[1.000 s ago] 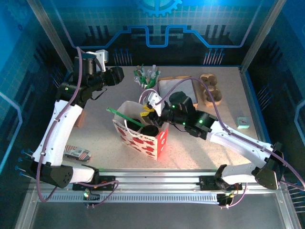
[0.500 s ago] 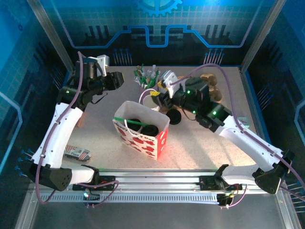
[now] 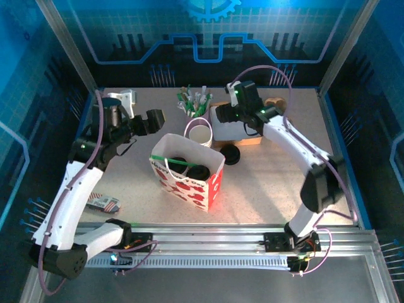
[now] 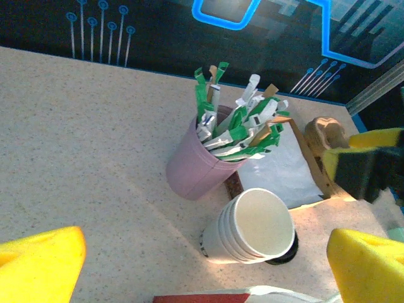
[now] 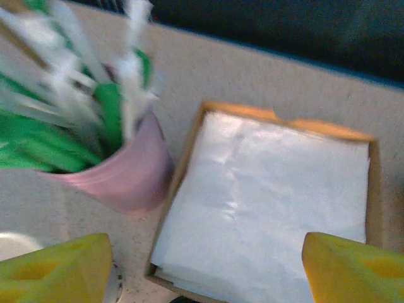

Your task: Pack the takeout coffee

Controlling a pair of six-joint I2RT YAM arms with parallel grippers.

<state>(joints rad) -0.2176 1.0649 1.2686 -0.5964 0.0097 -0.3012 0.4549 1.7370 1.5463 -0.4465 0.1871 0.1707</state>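
Note:
I will move my right gripper down next, to the middle of the top napkin [image 3: 235,129] [image 5: 268,205] in the brown tray. The napkin lies flat and its top side is uncovered.
A red-and-white gift bag [image 3: 189,183] stands open mid-table. Inside it, the takeout coffee shows as a round black lid [image 3: 200,172], its cup walls hidden by the bag. A second dark round top and a green stick lie beside it. My left gripper [image 3: 153,118] [image 4: 205,268] hangs open and empty left of the bag, looking at the stack of nested white cups [image 4: 252,228] [image 3: 199,134]. Open and empty too, my right gripper [image 3: 221,115] [image 5: 205,271] hovers over the white napkins [image 5: 271,208] in their brown tray [image 3: 247,140].
A pink cup of green-white sticks [image 3: 194,102] [image 4: 192,173] [image 5: 120,180] stands at the back. A loose black lid [image 3: 230,154] lies right of the cup stack. A brown cup carrier [image 3: 278,104] sits far right, and a small packet [image 3: 102,203] near left.
My right gripper has drawn out of the bag and swung back over the napkin tray, opening as it went. My left gripper has opened wide and shifted slightly nearer.

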